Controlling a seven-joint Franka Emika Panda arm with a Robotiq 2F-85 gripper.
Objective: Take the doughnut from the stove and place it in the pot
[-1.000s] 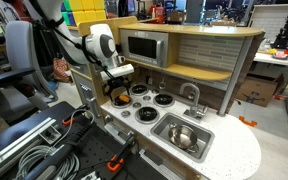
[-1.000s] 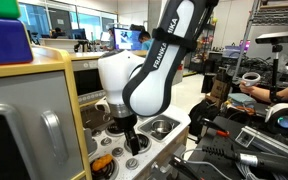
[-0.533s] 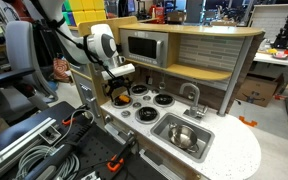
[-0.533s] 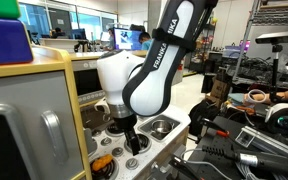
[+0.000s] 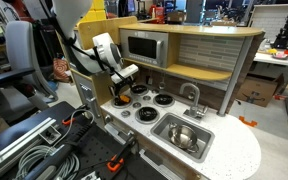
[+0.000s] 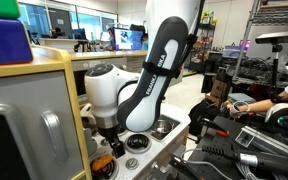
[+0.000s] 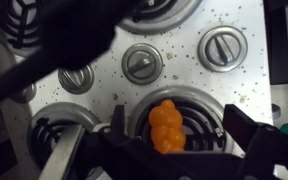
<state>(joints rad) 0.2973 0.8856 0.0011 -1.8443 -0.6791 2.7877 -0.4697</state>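
Observation:
The robot should next lower its open gripper toward the burner and bring the gripper's fingers down around the orange doughnut.
The doughnut is a lumpy orange toy lying on a black burner of the white stove. In the wrist view it sits between my gripper's two spread jaws, nearer the left one, and neither jaw touches it. The gripper is open and empty. In an exterior view the gripper hangs just above the doughnut at the stove's near-left burner. The shiny steel pot sits inside the grey sink basin, to the right of the stove. The doughnut also shows in the exterior view from the other side.
A grey microwave-like box stands on the shelf behind the stove. A tap rises behind the sink. Stove knobs lie between the burners. Cables and clamps lie on a black workbench in front of the kitchen.
The arm has swung and tilted, and the gripper has moved sideways and down over the burner with the doughnut. The doughnut and the pot have not moved.

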